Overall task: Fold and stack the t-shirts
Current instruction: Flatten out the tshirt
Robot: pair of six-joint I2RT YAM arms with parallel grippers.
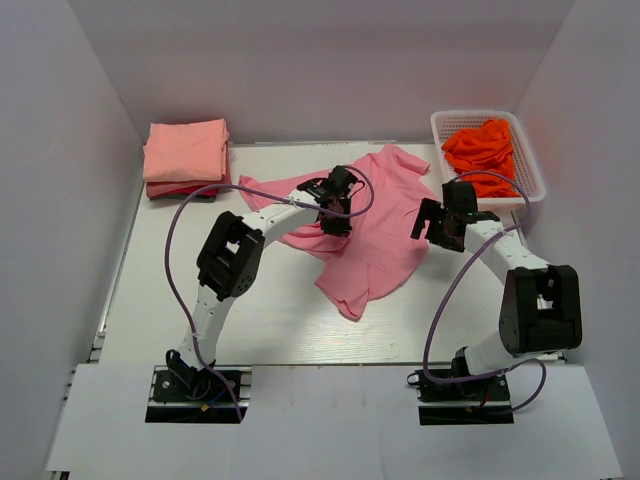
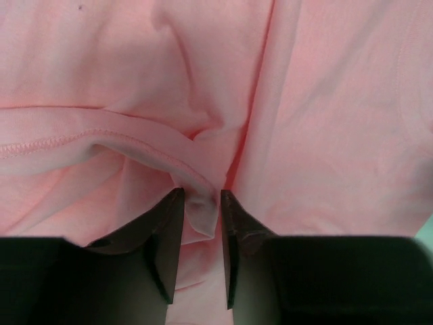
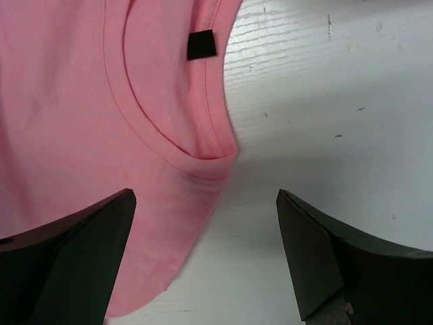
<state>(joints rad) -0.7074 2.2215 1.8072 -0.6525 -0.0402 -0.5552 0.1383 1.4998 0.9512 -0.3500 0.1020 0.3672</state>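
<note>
The neckline's corner (image 3: 222, 168) shows between the open fingers with bare table beside it. My right gripper therefore comes down onto that hemmed corner next and closes.
A rose-pink t-shirt (image 1: 375, 245) lies crumpled and spread in the middle of the white table (image 1: 250, 320). My left gripper (image 1: 335, 215) is down on its left part. In the left wrist view the gripper (image 2: 201, 196) has its jaws drawn narrow around a raised fold of the pink cloth (image 2: 196, 203), with a sliver of gap still showing beside the fold. My right gripper (image 1: 438, 232) hovers wide open at the shirt's right edge. In the right wrist view that gripper (image 3: 206, 196) straddles the neckline (image 3: 169, 145) and bare table, holding nothing.
A folded stack of salmon-peach and red shirts (image 1: 185, 152) sits at the back left. A white lattice basket (image 1: 440, 125) at the back right holds orange-red shirts (image 1: 480, 145). White walls close in the table on both sides and behind.
</note>
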